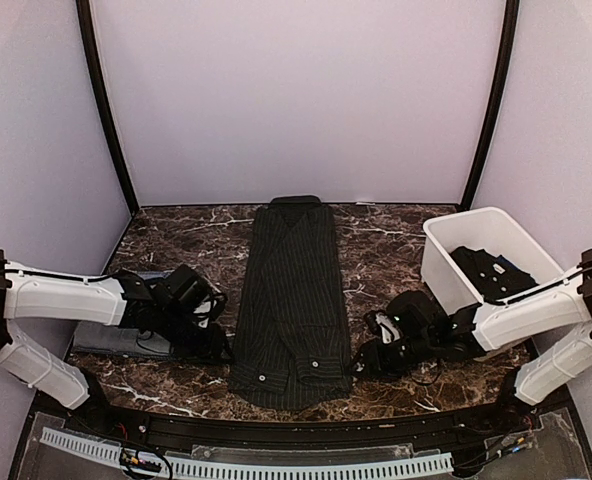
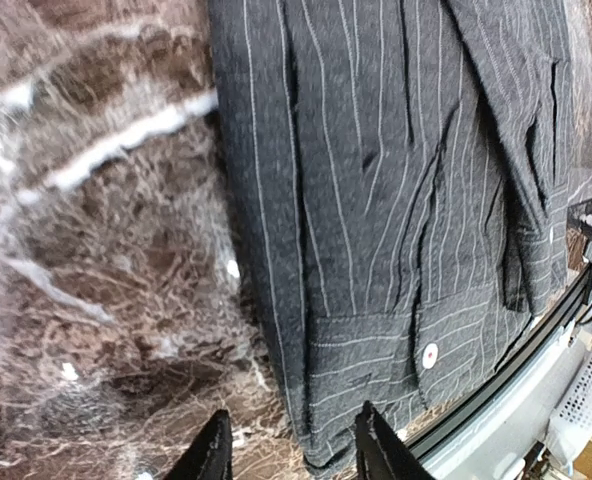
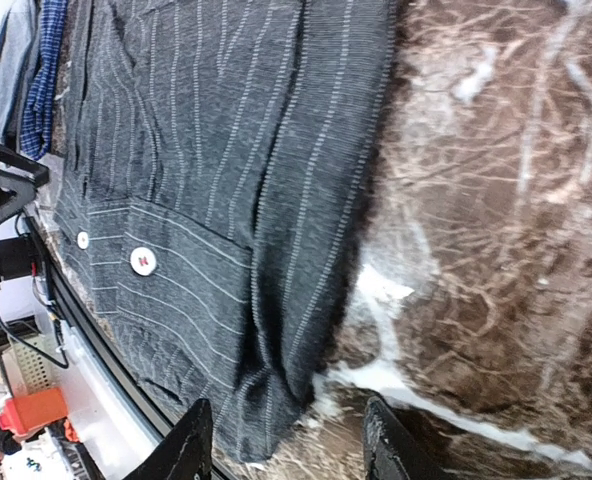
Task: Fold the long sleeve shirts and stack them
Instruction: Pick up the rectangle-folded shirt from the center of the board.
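Observation:
Next, my left gripper lowers, easing back and farther over the shirt's edge, and closes, since that edge lies between my open fingers beside the buttoned cuff.
A charcoal pinstriped long sleeve shirt [image 1: 291,300] lies in the middle of the table, folded into a long narrow strip with its buttoned cuffs at the near end. My left gripper [image 1: 219,345] is low at the strip's near left edge. In the left wrist view it [image 2: 294,450] is open and straddles the shirt's [image 2: 396,200] edge. My right gripper [image 1: 359,362] is at the near right corner. It [image 3: 288,445] is open too, and the shirt's [image 3: 226,150] corner lies between its fingers without being pinched. Another dark shirt [image 1: 491,272] lies in the tub.
A white plastic tub [image 1: 446,265] stands at the right, behind my right arm. A flat pile of folded grey and blue cloth [image 1: 111,340] lies at the left under my left arm. The table's black front rail [image 1: 296,425] runs close to the shirt's near end.

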Tool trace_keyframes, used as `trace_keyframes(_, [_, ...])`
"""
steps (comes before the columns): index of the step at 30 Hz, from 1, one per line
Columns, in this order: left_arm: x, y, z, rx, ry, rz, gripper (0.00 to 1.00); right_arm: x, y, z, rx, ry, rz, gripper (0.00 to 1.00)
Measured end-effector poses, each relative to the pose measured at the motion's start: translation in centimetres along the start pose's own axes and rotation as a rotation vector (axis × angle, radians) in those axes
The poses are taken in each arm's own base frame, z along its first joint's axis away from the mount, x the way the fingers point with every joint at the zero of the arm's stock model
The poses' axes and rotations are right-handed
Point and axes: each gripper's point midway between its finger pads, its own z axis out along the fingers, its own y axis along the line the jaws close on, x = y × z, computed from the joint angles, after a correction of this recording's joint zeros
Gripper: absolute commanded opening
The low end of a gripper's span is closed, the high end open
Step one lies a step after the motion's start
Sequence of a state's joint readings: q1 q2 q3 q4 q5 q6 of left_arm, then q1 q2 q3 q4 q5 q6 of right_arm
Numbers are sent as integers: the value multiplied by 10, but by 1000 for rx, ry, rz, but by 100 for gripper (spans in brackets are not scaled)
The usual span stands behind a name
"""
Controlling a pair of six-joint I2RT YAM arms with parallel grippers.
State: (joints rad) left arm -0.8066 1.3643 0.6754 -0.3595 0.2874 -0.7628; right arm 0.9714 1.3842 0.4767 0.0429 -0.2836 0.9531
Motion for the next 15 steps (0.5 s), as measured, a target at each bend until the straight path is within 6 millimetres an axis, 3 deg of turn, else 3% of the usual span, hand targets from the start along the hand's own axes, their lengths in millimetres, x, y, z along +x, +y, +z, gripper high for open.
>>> trace_keyframes(7, [14,1,13,46,65,1,41,-1,10,8,-70,2,25,48])
trace_keyframes(15, [22,-6,23,132,96,-26,33,-2,20,17,-126,6,38,46])
